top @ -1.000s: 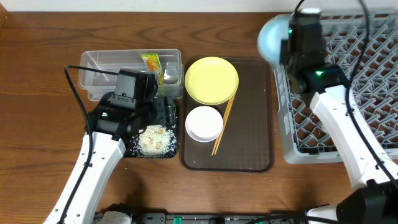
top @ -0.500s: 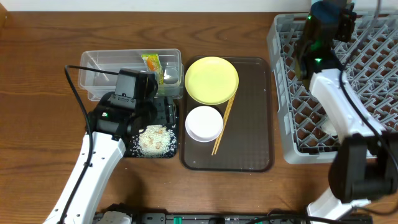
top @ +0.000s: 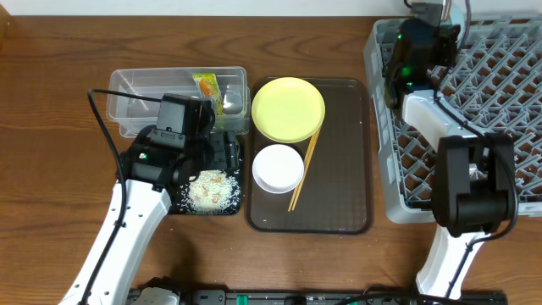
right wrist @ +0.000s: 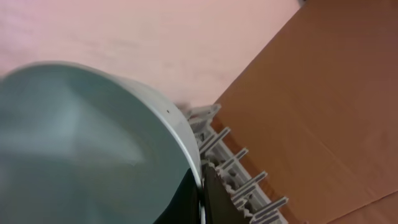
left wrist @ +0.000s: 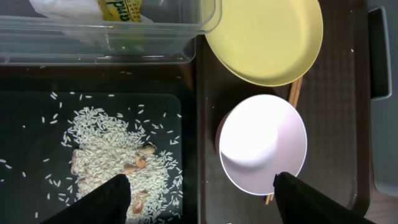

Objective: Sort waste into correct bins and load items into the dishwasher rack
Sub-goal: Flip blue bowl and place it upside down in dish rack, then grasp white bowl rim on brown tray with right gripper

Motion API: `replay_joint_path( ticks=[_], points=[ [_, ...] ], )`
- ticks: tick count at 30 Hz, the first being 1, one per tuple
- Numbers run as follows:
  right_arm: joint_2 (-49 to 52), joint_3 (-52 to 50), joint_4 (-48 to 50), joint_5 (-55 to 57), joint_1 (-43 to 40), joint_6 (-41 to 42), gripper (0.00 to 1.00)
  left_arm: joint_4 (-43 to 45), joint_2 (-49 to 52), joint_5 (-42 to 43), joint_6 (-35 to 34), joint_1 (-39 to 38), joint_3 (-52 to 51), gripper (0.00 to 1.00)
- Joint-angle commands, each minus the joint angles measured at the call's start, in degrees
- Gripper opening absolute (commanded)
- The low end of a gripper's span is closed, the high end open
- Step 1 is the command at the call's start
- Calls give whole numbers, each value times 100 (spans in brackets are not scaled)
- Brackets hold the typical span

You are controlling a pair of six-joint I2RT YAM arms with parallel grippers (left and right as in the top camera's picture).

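Next, my right gripper goes down and toward the rack's edge by the brown tray, because the light blue bowl point(right wrist: 81, 137) still hangs tilted beside the pegs.
My right gripper point(right wrist: 200, 180) is shut on the rim of the light blue bowl point(right wrist: 81, 137), held tilted beside the pegs of the grey dishwasher rack point(right wrist: 242, 168). In the overhead view the right gripper point(top: 415, 42) is at the rack's point(top: 508, 102) far left corner and the arm hides the bowl. My left gripper point(left wrist: 199, 199) is open and empty, hovering over the edge between the black tray point(left wrist: 28, 130) of rice scraps point(left wrist: 106, 143) and the white bowl point(left wrist: 262, 143). The yellow plate point(top: 288, 108) and chopsticks point(top: 303, 174) lie on the brown tray point(top: 347, 169). The small white bowl is on the brown tray too, in front of the yellow plate.
The clear tub point(top: 135, 85) at the back left holds the snack wrapper point(top: 206, 86) and something white, perhaps the tissue point(left wrist: 62, 7). The black tray point(top: 174, 206) sits in front of it, against the brown tray's left side. A wall stands behind the rack.
My right arm has carried the light blue bowl from the rack's left edge back to its far left corner and turned the wrist. The left arm has not moved.
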Motion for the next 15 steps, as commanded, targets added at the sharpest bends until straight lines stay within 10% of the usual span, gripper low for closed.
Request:
replay_joint_path(
  ticks=[1, 15],
  points=[
    [138, 28, -81, 125, 234, -48, 1, -11, 17, -52, 96, -17, -13, 77],
    [310, 28, -1453, 409, 658, 586, 1, -13, 17, -52, 96, -17, -13, 77]
  ],
)
